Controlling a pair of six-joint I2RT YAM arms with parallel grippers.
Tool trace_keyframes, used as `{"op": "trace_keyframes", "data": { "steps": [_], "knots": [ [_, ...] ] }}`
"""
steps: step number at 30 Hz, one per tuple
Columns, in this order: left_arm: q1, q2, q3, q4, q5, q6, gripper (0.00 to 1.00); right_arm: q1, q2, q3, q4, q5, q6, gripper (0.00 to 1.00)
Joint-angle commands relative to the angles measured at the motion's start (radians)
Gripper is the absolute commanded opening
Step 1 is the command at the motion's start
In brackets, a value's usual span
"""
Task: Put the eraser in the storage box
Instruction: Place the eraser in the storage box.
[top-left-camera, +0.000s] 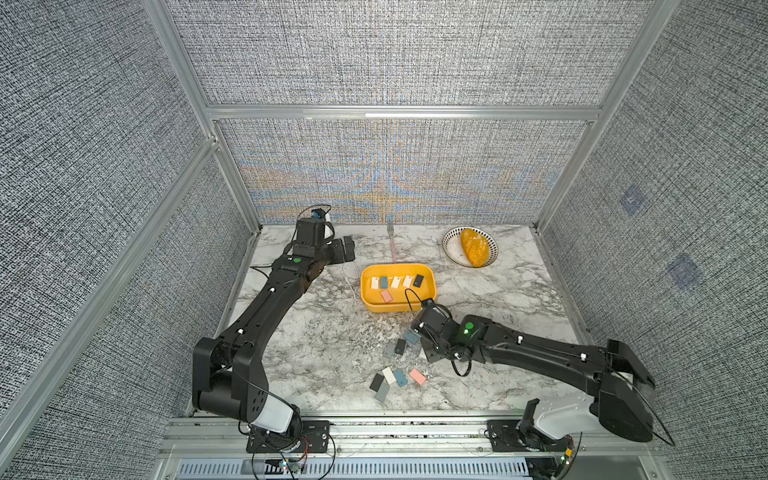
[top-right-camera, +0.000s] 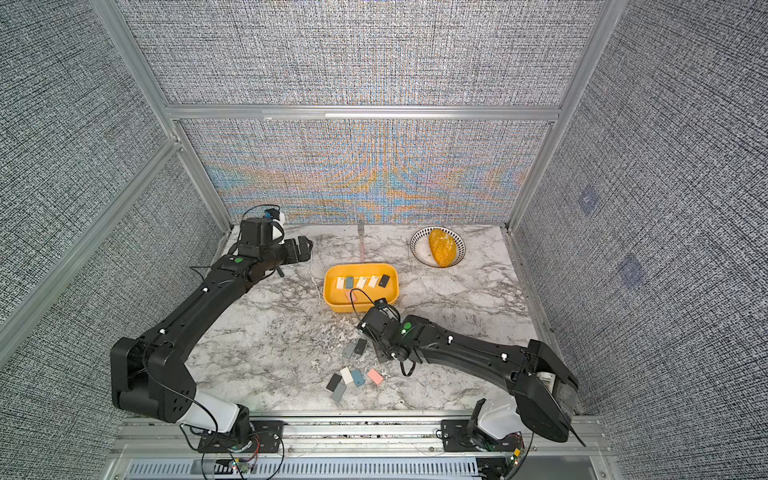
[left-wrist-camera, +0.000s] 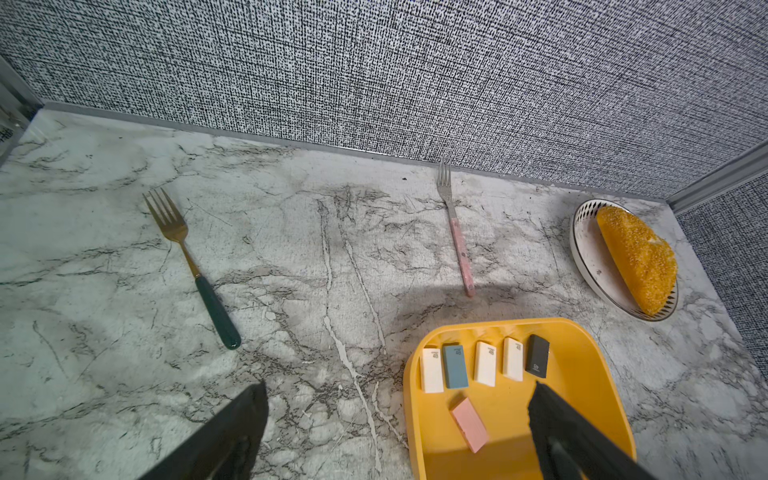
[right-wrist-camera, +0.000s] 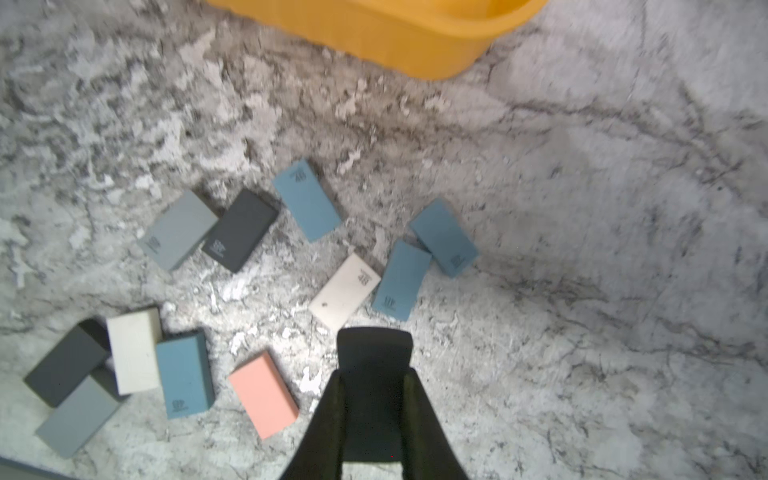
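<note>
My right gripper is about to go up, outward over the box's near side and down next to the pink eraser, as bare bottom of the box is there, to the right of it.
The yellow storage box (top-left-camera: 366, 293) (top-right-camera: 329, 293) stands mid-table with several erasers (left-wrist-camera: 485, 363) lying inside it. More loose erasers (top-left-camera: 395, 376) (right-wrist-camera: 307, 199) are scattered on the marble in front of it. My right gripper (right-wrist-camera: 374, 374) (top-left-camera: 430, 355) hangs just above that scatter, shut on a black eraser (right-wrist-camera: 374, 347) that sticks out past the fingertips. The box wall (right-wrist-camera: 415, 41) lies ahead of it. My left gripper (left-wrist-camera: 397, 415) (top-left-camera: 347, 249) stays wide open and empty at the back left, one finger over the box's near corner in the left wrist view.
A white bowl (top-left-camera: 451, 245) with a dark-patterned rim, holding a yellow-orange piece, sits at the back right. A pink-handled fork (top-left-camera: 392, 247) lies behind the box. A green-handled fork (left-wrist-camera: 218, 307) lies near the back left.
</note>
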Motion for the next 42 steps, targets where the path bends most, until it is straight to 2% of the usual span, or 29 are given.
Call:
{"op": "trace_keyframes", "data": {
  "steps": [1,11,16,22,33,42],
  "knots": [
    [0.000,0.003,0.013,0.020,-0.003,0.004,1.00,-0.042,0.040,0.069,0.063,0.030,-0.079,0.20],
    [0.000,0.000,0.027,0.016,-0.051,-0.003,1.00,-0.159,0.294,0.272,0.287,-0.053,-0.262,0.20],
    [0.000,0.001,0.036,0.003,-0.064,0.000,1.00,-0.219,0.436,0.392,0.326,-0.093,-0.327,0.20],
    [0.000,0.000,0.048,-0.012,-0.085,0.011,1.00,-0.245,0.564,0.499,0.329,-0.139,-0.363,0.20],
    [0.000,0.010,0.047,-0.013,-0.092,0.015,1.00,-0.245,0.686,0.557,0.331,-0.173,-0.369,0.21],
    [0.000,0.010,0.047,-0.013,-0.096,0.018,1.00,-0.245,0.731,0.590,0.331,-0.180,-0.370,0.22]
  ]
}}
